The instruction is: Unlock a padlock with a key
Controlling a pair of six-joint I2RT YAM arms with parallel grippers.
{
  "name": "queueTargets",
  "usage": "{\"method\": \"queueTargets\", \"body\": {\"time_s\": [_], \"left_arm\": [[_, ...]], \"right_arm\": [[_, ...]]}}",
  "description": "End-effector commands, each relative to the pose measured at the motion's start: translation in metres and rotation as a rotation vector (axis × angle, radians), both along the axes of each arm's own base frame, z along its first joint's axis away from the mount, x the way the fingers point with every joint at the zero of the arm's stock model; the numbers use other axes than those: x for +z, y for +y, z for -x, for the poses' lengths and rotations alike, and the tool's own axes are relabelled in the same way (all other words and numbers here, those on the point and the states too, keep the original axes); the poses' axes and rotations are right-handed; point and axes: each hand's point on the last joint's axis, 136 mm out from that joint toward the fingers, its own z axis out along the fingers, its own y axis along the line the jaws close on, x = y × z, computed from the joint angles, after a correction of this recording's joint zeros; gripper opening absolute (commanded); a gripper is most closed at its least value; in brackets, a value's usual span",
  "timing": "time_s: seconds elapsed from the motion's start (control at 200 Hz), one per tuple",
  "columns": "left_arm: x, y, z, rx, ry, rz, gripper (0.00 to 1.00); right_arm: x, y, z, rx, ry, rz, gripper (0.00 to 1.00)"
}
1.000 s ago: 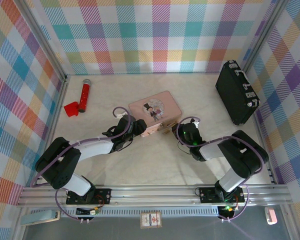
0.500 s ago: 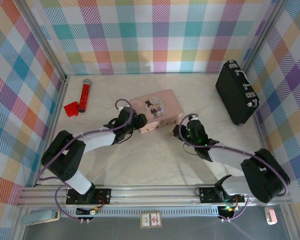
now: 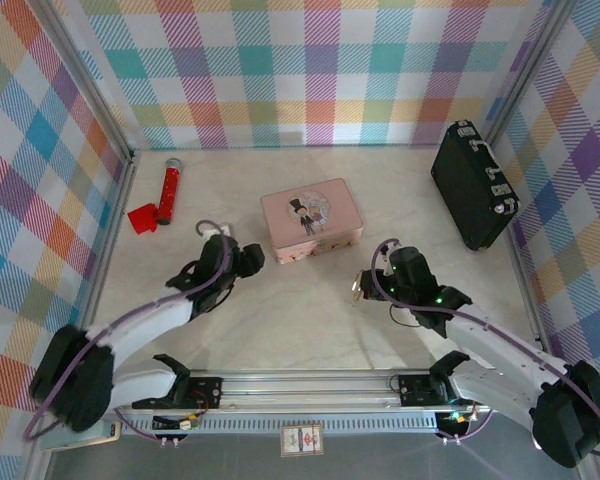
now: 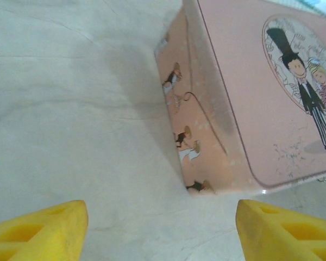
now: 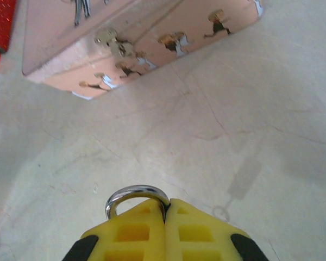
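Note:
The padlock goes down and slightly back toward my base to the bare table there next, and my right gripper releases it clear of the tin.
My right gripper (image 5: 165, 204) is shut on the padlock. Only its silver shackle (image 5: 135, 192) sticks out past the tips of the yellow fingers (image 5: 198, 231), and the brass body is hidden beneath them. From above, the right gripper (image 3: 365, 285) hangs over the table in front of the pink tin box (image 3: 310, 218), apart from it. The key is hidden. My left gripper (image 4: 163, 234) is open with bare table between its fingers, and it faces the tin's near left corner (image 4: 198, 187). In the top view the left gripper (image 3: 248, 258) sits left of the tin.
The tin's front latch (image 5: 106, 38) faces the right wrist camera. A black case (image 3: 470, 185) stands at the back right by the wall. A red tube (image 3: 168, 190) and a red piece (image 3: 142, 218) lie at the back left. Checked walls close in three sides.
Both grippers have drawn back from the tin toward the near edge. The right one has carried the padlock away from the tin's front. The left one has come off the tin.

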Motion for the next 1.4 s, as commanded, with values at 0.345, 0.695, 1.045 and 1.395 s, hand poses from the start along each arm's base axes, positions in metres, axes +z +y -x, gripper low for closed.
{"method": "queueTargets", "body": {"time_s": [0.345,0.695,1.045,1.395], "left_arm": [[0.039,0.054,0.062,0.046,-0.184,-0.005,0.78],[0.037,0.056,0.060,0.063,-0.159,-0.025,0.78],[0.025,0.066,0.067,0.084,-0.104,-0.086,0.79],[0.028,0.065,0.063,0.081,-0.103,-0.108,0.80]], "right_arm": [[-0.037,0.000,0.029,0.071,0.127,0.129,0.00],[-0.061,0.031,0.017,0.121,0.204,0.159,0.00],[-0.074,0.044,0.011,0.142,0.245,0.183,0.02],[-0.071,0.045,0.013,0.161,0.245,0.190,0.18]]}}
